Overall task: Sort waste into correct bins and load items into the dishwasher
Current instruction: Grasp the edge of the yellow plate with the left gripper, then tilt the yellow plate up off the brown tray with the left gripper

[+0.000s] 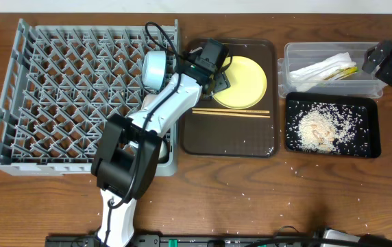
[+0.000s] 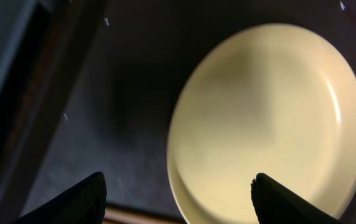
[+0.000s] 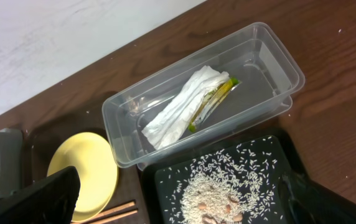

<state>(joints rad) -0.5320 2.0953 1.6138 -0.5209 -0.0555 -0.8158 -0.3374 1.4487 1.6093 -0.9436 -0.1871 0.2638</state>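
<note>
I next need to move my left gripper down onto the yellow plate's edge nearest the rack and close the fingers across it, because that edge runs between my open fingers.
The yellow plate [image 1: 245, 82] lies on the brown tray [image 1: 230, 137], with the chopsticks [image 1: 231, 112] in front of it. My left gripper [image 1: 218, 75] hovers open and empty over the plate's left edge [image 2: 265, 118]. A light blue bowl [image 1: 153, 68] stands on its side in the grey dish rack [image 1: 59, 89]. The clear tub [image 1: 299, 55] holds the white napkin [image 3: 178, 109] and a yellow-green wrapper [image 3: 218, 96]. The black tray [image 1: 367, 140] holds rice crumbs [image 3: 221, 193]. My right gripper [image 3: 184, 199] is open and empty above it. The white cup and white bowl are out of view.
A few rice grains lie loose on the wooden table [image 1: 292, 199] in front of the black tray. My left arm [image 1: 162, 110] crosses the rack's right wall. A white wall borders the table's far edge [image 3: 53, 37].
</note>
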